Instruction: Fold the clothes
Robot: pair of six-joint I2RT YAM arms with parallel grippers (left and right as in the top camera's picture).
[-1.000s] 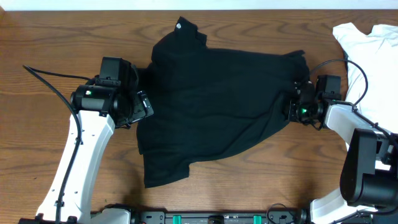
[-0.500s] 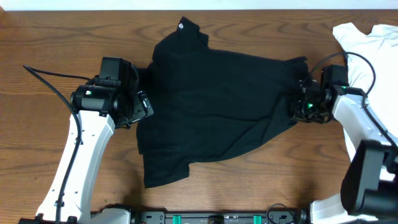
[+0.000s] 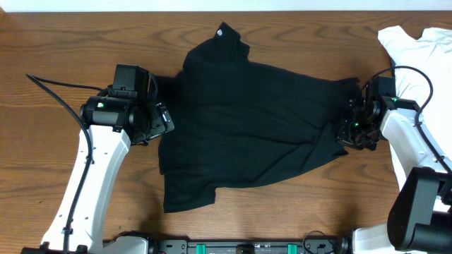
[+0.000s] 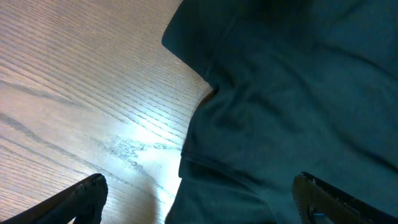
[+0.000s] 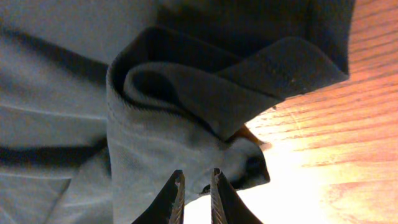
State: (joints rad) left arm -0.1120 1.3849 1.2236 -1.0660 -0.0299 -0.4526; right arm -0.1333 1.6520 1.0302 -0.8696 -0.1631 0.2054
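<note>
The right gripper will next move outward to the shirt's edge, which lies bunched, at its far corner point(image 5: 334, 73), and will then pull the fabric farther outward.
The black shirt point(image 3: 247, 120) lies spread and rumpled across the middle of the table, one sleeve with a small white mark point(image 3: 225, 31) pointing to the far side. My left gripper point(image 3: 159, 121) stands wide open over the shirt's left edge point(image 4: 261, 124), one finger above bare wood and the other above fabric. My right gripper point(image 3: 347, 131) is at the shirt's right edge. There its fingertips point(image 5: 178, 182) stand a narrow gap apart at a bunched, folded hem point(image 5: 186, 93), with nothing visibly pinched between them.
A white shirt point(image 3: 417, 53) lies bunched at the table's far right corner, just beyond the right arm. A black cable point(image 3: 56, 92) trails over the wood left of the left arm. Bare wood point(image 3: 282, 212) shows along the near side.
The right gripper moved right and dragged the shirt's right side with it, so the shirt's far sleeve shifted right too, while its near left sleeve stayed in place. Its jaws have parted slightly. The left arm stayed still.
</note>
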